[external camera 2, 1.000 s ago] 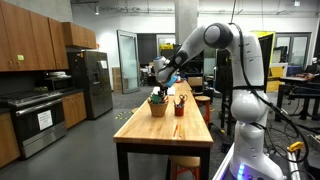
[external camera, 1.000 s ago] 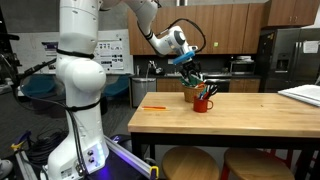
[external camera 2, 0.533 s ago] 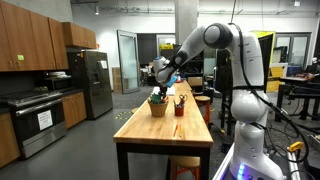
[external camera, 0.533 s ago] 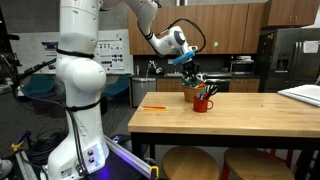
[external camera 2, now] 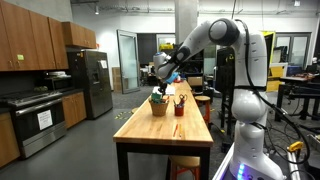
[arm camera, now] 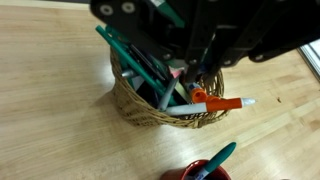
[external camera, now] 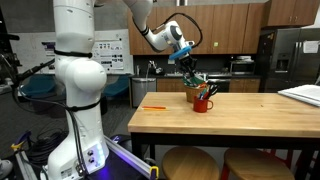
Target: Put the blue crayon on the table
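My gripper moves up from the basket (external camera: 193, 93), back, then down next to release the blue crayon on the tabletop by the orange stick (external camera: 164, 102), where the wood is clear.
In the wrist view my gripper (arm camera: 196, 72) reaches down from the top into a wicker basket (arm camera: 135, 103) full of pens. Its dark fingers are shut, and only a sliver of blue shows between the tips. Both exterior views show the gripper (external camera: 190, 68) (external camera 2: 164, 86) just above the basket (external camera: 193, 93) (external camera 2: 158, 107), which stands on the light wooden table (external camera: 240, 122) (external camera 2: 165, 138). The sliver of blue is too small to make out there.
A red cup (external camera: 203, 104) (external camera 2: 179, 109) (arm camera: 205, 172) holding pens stands right next to the basket. An orange marker (arm camera: 218, 103) leans over the basket rim. An orange stick (external camera: 153, 107) lies on the table toward the robot base (external camera: 78, 90). Stools stand under the table's front edge.
The jaws have closed inside the basket. The wrist has risen slightly above the basket; basket and cup have not moved.
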Robot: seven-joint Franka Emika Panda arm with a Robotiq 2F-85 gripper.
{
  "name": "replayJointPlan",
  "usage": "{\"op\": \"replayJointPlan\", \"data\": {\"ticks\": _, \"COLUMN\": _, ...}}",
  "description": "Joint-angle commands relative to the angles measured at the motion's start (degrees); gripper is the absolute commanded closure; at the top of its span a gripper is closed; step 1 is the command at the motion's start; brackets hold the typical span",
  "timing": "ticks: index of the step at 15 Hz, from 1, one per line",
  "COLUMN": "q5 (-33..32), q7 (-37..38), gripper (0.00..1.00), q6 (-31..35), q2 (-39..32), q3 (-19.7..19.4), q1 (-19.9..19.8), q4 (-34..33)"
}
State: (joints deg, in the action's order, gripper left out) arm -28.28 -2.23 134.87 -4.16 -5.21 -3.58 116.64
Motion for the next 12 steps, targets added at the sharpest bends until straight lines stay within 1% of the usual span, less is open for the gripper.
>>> {"op": "replayJointPlan", "data": {"ticks": 1, "q5": -1.37, "q7": -0.04, "gripper": 0.97, "q6": -3.27, "q2": 7.22, "q3": 0.75, "q1": 0.66, "q4": 4.56}}
{"op": "replayJointPlan", "data": {"ticks": 8, "q5": -1.19, "q7": 1.51, "gripper": 0.97, "q6": -8.98, "q2": 19.57, "q3": 4.16, "q1": 1.00, "q4": 11.45}}
{"op": "replayJointPlan", "data": {"ticks": 12, "q5": 0.17, "q7": 4.99, "gripper": 0.97, "q6": -12.75, "q2": 27.07, "q3": 7.45, "q1": 1.67, "q4": 15.80}}
